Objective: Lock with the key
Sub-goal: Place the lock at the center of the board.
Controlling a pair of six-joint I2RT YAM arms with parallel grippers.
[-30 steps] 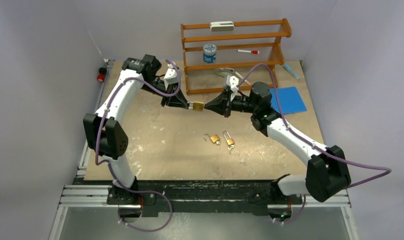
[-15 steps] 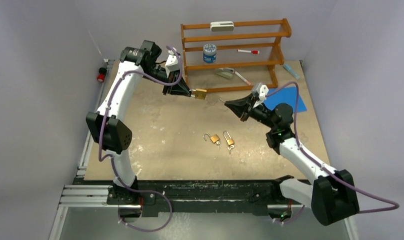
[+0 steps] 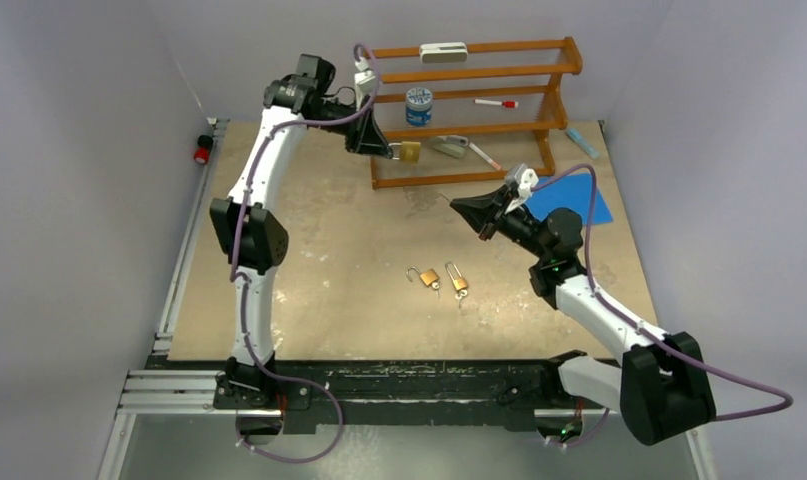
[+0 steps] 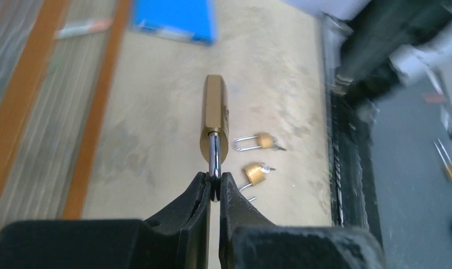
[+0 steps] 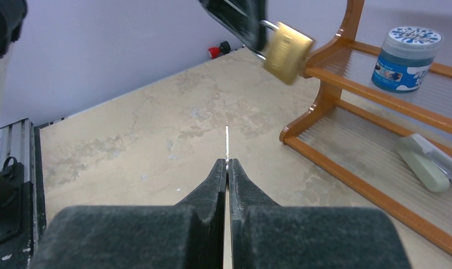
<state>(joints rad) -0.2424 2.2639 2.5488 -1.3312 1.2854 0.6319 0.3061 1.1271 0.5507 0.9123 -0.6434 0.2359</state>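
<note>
The bare tabletop is below the left gripper, toward the robot's base, so the left gripper should next draw back and down, tilt downward, and release the padlock there.
My left gripper [image 3: 387, 151] [image 4: 215, 189] is shut on the steel shackle of a brass padlock [image 3: 408, 152] [image 4: 214, 115] and holds it in the air in front of the wooden rack. The padlock also shows at the top of the right wrist view [image 5: 287, 46]. My right gripper [image 3: 457, 204] [image 5: 227, 162] is shut on a thin silver key [image 5: 227, 140] [image 3: 446, 200] whose blade sticks out past the fingertips. It hovers over the table, apart from the padlock, to its right and nearer.
Two more small brass padlocks [image 3: 428, 277] [image 3: 458, 280] lie mid-table with shackles open; they show in the left wrist view [image 4: 259, 141] [image 4: 255, 174]. A wooden rack [image 3: 469, 110] holds a jar [image 3: 418, 105], marker and stapler. A blue pad [image 3: 575, 199] lies at right.
My left arm has lifted the padlock up and back toward the rack. My right gripper drew away from the padlock with the key and now holds nearly still.
</note>
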